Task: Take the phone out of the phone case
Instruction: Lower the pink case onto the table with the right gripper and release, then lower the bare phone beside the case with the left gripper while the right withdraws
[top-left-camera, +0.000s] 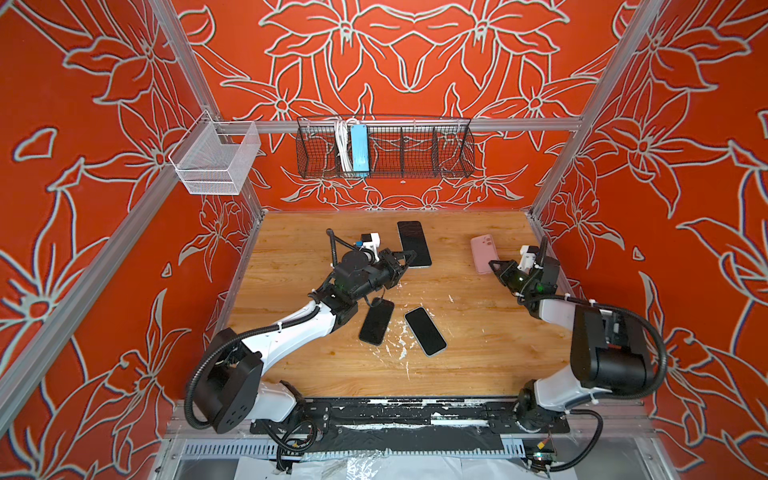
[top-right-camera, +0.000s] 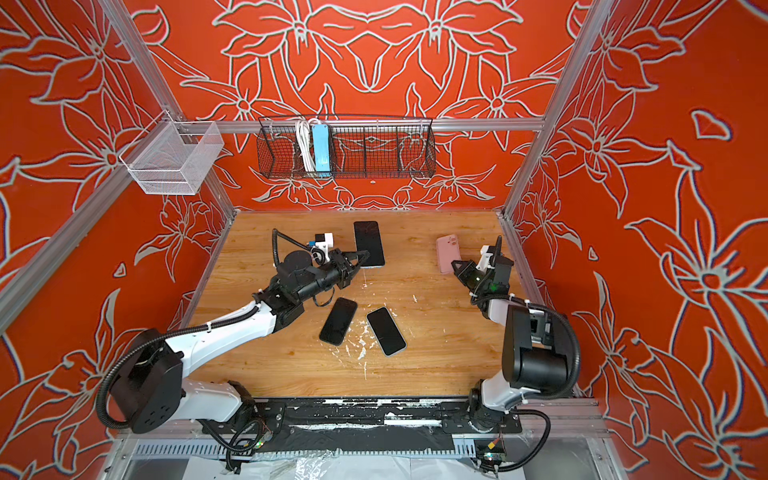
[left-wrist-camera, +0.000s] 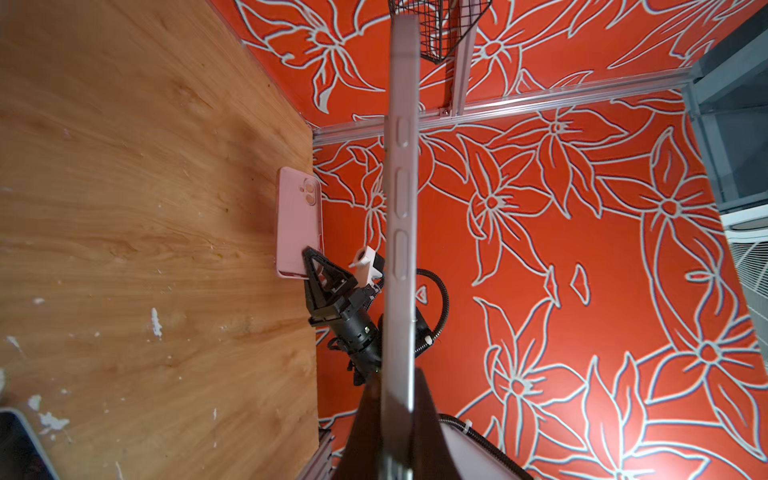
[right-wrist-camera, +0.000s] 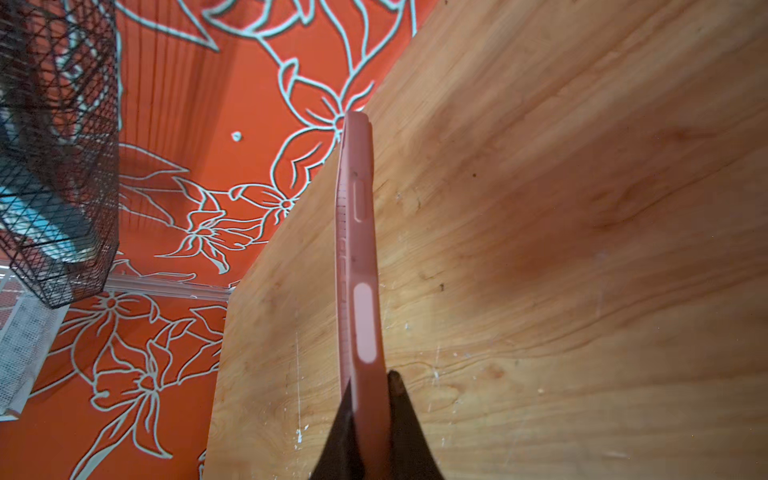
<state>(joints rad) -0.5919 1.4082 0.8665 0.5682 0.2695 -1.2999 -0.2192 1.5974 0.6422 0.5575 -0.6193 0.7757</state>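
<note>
The phone is already out of its case, so the robot's right gripper will next move down toward the bare wood beneath the pink phone case (top-left-camera: 483, 249) and let go of the case there.
A black-screened phone (top-left-camera: 413, 243) (top-right-camera: 368, 241) is held by its near end in my left gripper (top-left-camera: 409, 257) (top-right-camera: 363, 255), over the back middle of the wooden table. In the left wrist view the phone's silver-pink edge (left-wrist-camera: 401, 166) runs out from between the shut fingers of that gripper (left-wrist-camera: 399, 386). The pink phone case (top-left-camera: 483, 249) (top-right-camera: 448, 249) (left-wrist-camera: 297, 216) sits well to the right, apart from the phone. My right gripper (top-left-camera: 494, 264) (top-right-camera: 456, 264) (right-wrist-camera: 370, 384) is shut on its near end. The case's side (right-wrist-camera: 359, 249) shows edge-on in the right wrist view.
Two more dark phones (top-left-camera: 377, 321) (top-left-camera: 425, 331) lie flat mid-table, in front of the left arm. White specks dot the wood near them. A black wire basket (top-left-camera: 453, 153) with a blue power strip hangs on the back wall. A white mesh basket (top-left-camera: 214, 160) hangs at the left.
</note>
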